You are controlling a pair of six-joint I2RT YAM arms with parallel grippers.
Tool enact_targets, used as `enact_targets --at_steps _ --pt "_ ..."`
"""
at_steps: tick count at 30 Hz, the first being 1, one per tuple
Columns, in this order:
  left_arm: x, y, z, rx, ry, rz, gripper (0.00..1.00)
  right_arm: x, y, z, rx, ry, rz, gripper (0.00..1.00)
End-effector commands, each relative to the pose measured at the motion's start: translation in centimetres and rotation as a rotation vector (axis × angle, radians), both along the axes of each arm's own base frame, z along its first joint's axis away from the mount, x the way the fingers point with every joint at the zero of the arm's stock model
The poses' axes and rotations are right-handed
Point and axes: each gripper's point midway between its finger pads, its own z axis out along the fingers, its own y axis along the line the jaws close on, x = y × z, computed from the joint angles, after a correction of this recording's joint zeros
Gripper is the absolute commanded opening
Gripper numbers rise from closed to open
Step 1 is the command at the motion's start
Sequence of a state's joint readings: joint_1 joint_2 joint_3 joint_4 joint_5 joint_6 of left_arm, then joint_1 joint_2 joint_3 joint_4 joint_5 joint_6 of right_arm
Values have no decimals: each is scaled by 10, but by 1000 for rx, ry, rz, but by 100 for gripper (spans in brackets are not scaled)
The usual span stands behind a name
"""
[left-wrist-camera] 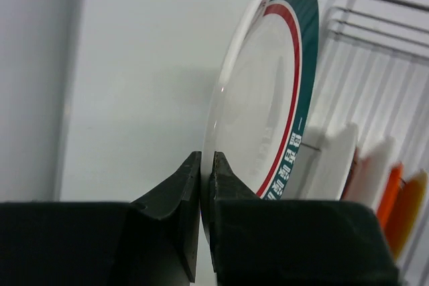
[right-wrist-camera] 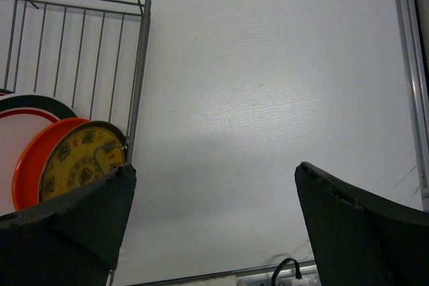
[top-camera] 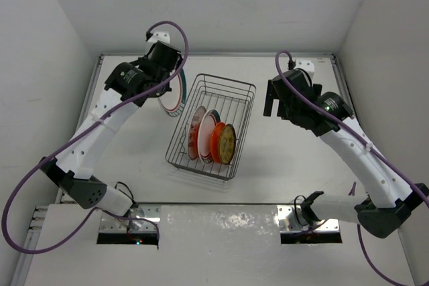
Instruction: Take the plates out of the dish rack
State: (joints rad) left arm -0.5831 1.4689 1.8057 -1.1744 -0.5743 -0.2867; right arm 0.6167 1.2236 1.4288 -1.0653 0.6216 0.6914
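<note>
Next, my left gripper shifts away from the rack, then lowers and tilts to lay the plate flat, since the table beside the rack is bare.
My left gripper point(top-camera: 169, 80) is shut on the rim of a white plate with a teal and red rim point(top-camera: 175, 98), held on edge above the table just left of the dish rack point(top-camera: 228, 86). The left wrist view shows that plate point(left-wrist-camera: 258, 92) pinched between my fingers point(left-wrist-camera: 207, 159). Several plates stand upright in the rack: a white one with red pattern point(top-camera: 195, 132), a teal-rimmed one point(top-camera: 210, 125), an orange one point(top-camera: 218, 142) and a tan-yellow one point(top-camera: 227, 144). My right gripper point(top-camera: 269, 104) is open and empty, right of the rack; its view shows the yellow plate point(right-wrist-camera: 82, 162).
The rack's wire wall point(right-wrist-camera: 137, 65) stands at the left of the right wrist view. A raised table edge point(right-wrist-camera: 409, 72) runs along the right side. White walls enclose the table on three sides.
</note>
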Motion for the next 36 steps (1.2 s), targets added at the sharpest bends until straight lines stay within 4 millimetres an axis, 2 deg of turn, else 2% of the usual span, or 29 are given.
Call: enact_targets --at_steps 1,2,5,6,8,9,10,11,13,15,16,18,19,20,23,24,28,30,31,32,33,34,35,36 --pt "5 50 39 135 -182 262 0 8 1 17 11 -45 3 99" --pt "11 53 42 136 -210 287 0 9 4 16 18 -40 13 99" --pt "37 66 28 116 -214 346 0 11 11 14 42 -33 31 99" --pt "50 79 7 79 -164 366 0 11 13 13 48 -31 36 99" --pt "75 84 -9 -29 -155 358 0 10 15 9 55 -22 44 99" --pt "85 102 -31 -67 -117 385 0 10 16 10 67 -32 51 99" --pt "110 84 -34 -200 -153 282 0 10 19 7 73 -30 65 99" --pt "116 83 -65 -241 -110 258 0 8 22 -1 78 -12 89 99" --pt "138 82 -82 -383 -132 223 0 7 27 -2 110 -31 110 99" --pt "147 89 -123 -435 -69 241 0 4 29 -10 130 -22 125 99" --pt "157 90 -129 -479 -83 249 0 2 30 -12 132 -19 130 99" --pt "164 90 -167 -556 -16 249 0 -2 29 -20 124 4 137 99" --pt "168 100 -177 -585 -9 286 0 -3 27 -20 122 2 137 99" --pt "170 103 -200 -595 34 316 2 -6 25 -23 110 12 140 99" --pt "164 116 -231 -659 107 399 26 -10 18 -22 91 8 138 99" --pt "160 125 -238 -658 114 449 50 -11 17 -23 85 9 138 99" --pt "142 142 -241 -601 108 557 68 -15 8 -29 59 11 128 99" --pt "134 153 -225 -546 77 603 81 -16 8 -31 54 15 129 99" --pt "133 156 -215 -526 57 610 84 -16 8 -32 52 18 132 99" --pt "132 157 -189 -486 18 592 91 -16 9 -33 50 23 138 99" --pt "133 153 -174 -460 -4 568 96 -15 10 -33 48 25 139 99" --pt "142 145 -144 -439 -62 526 99 -14 9 -34 42 25 141 99" --pt "142 118 -119 -390 -100 459 100 -12 11 -36 38 30 144 99" --pt "141 104 -102 -332 -114 398 100 -11 11 -37 33 32 145 99"
